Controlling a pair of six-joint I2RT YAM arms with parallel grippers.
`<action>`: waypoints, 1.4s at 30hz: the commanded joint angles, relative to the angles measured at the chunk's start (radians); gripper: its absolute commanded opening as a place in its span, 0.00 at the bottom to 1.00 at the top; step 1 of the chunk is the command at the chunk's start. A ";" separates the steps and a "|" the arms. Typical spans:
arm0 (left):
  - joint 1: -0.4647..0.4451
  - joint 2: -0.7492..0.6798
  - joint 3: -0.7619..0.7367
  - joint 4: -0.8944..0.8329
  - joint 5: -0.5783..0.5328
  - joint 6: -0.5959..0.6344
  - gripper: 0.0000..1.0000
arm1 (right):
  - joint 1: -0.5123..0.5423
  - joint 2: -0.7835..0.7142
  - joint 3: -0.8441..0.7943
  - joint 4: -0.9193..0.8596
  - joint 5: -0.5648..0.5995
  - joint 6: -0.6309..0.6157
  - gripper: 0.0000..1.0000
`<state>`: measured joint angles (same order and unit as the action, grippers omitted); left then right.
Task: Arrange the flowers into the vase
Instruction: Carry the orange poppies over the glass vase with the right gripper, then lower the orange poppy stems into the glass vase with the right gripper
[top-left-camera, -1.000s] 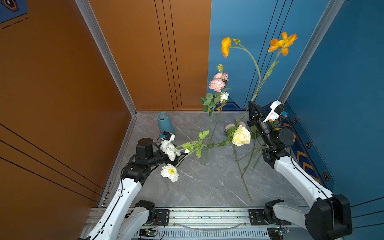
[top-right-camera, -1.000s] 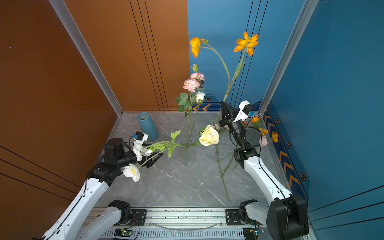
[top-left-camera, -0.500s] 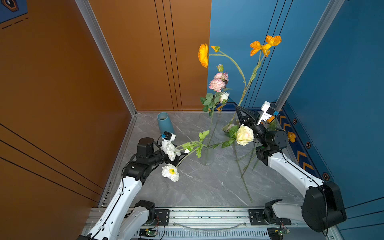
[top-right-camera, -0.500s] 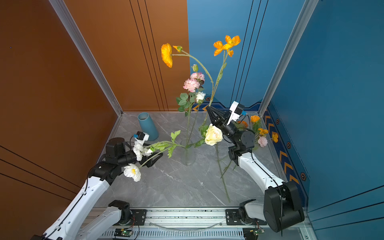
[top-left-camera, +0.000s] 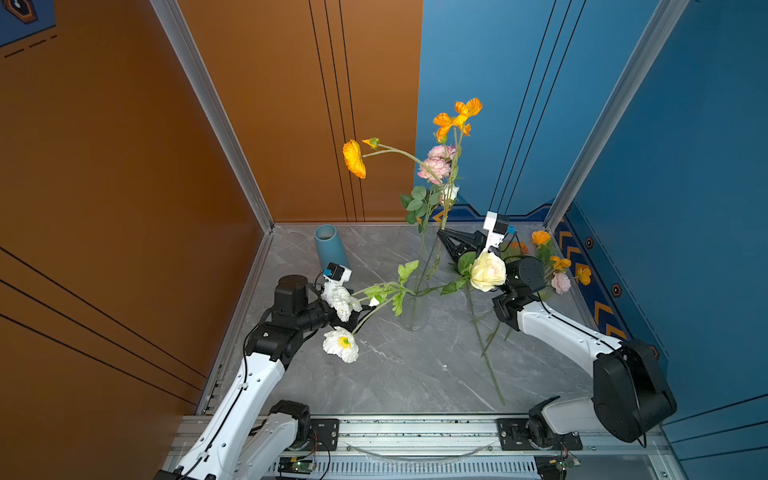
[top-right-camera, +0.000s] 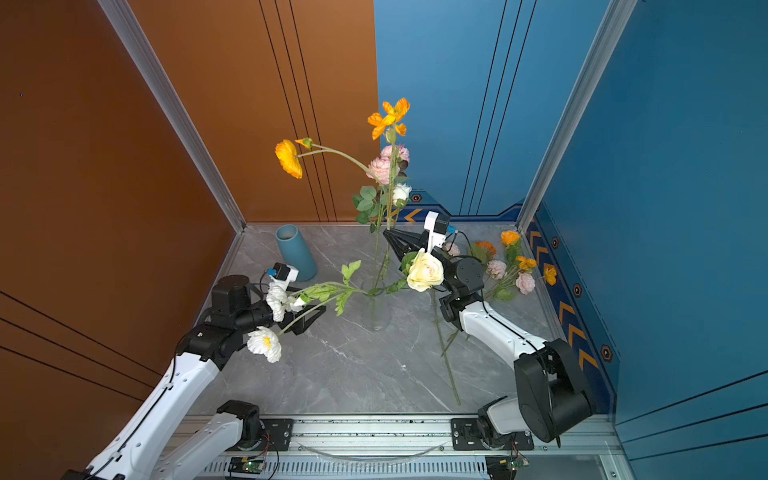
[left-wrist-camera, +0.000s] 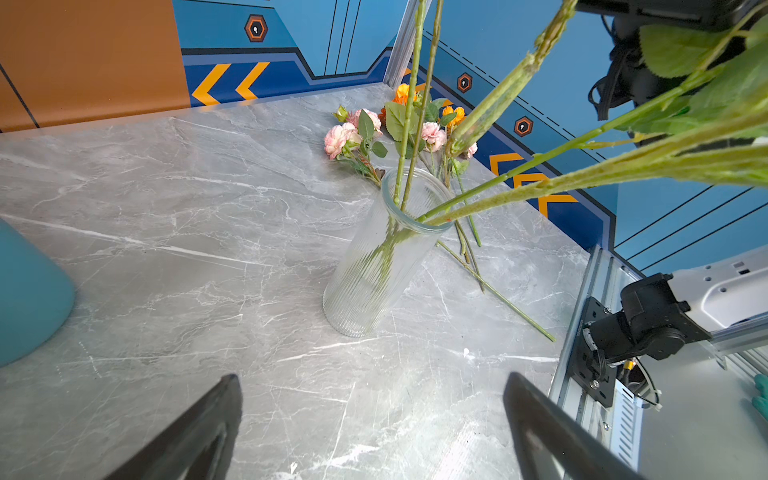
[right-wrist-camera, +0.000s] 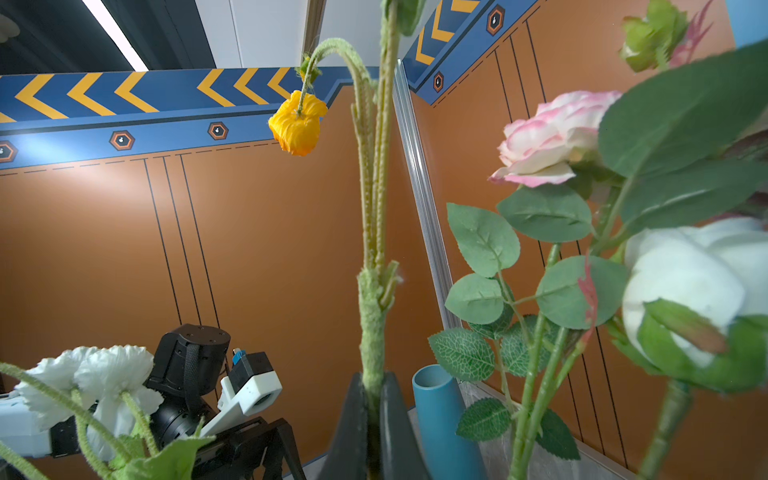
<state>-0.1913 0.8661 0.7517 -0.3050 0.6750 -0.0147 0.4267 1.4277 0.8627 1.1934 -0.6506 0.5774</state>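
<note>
The fuzzy stem's end is hanging beside the vase's open rim (top-left-camera: 416, 290), so next my right gripper will lower the fuzzy stem inside that rim below and let go of it.
A clear ribbed glass vase (top-left-camera: 415, 309) (top-right-camera: 376, 309) (left-wrist-camera: 374, 257) stands mid-table. It holds pink flowers (top-left-camera: 434, 166) upright, white flowers with yellow centres (top-left-camera: 340, 344) drooping left, and a cream rose (top-left-camera: 487, 271) leaning right. My right gripper (top-left-camera: 441, 236) (top-right-camera: 387, 236) (right-wrist-camera: 372, 388) is shut on the fuzzy stem of the orange flowers (top-left-camera: 354, 160) (right-wrist-camera: 297, 124), just behind the vase. In the left wrist view that stem's lower end (left-wrist-camera: 455, 149) hangs beside the rim. My left gripper (top-right-camera: 307, 309) (left-wrist-camera: 372, 376) is open and empty, left of the vase under the white blooms.
More pink and orange flowers (top-left-camera: 552, 266) (left-wrist-camera: 361, 133) lie in a pile at the back right. A long bare stem (top-left-camera: 488, 361) lies on the table right of the vase. A blue tapered tube (top-left-camera: 330, 247) (right-wrist-camera: 436, 399) stands at the back left.
My right gripper has carried the orange flowers leftward toward the vase, and their blooms have swung left and lower. The left arm has stayed still.
</note>
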 joint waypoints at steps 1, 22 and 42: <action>-0.007 0.007 -0.011 -0.011 0.008 0.020 0.98 | 0.022 0.009 0.006 -0.039 -0.029 -0.060 0.00; -0.019 0.009 -0.011 -0.013 0.017 0.020 0.98 | 0.136 0.035 -0.025 -0.345 0.035 -0.385 0.00; -0.039 0.018 -0.010 -0.026 0.011 0.029 0.98 | 0.133 0.081 -0.091 -0.252 0.091 -0.374 0.26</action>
<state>-0.2241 0.8795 0.7517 -0.3092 0.6750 -0.0051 0.5621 1.5242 0.7906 0.9062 -0.5705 0.2050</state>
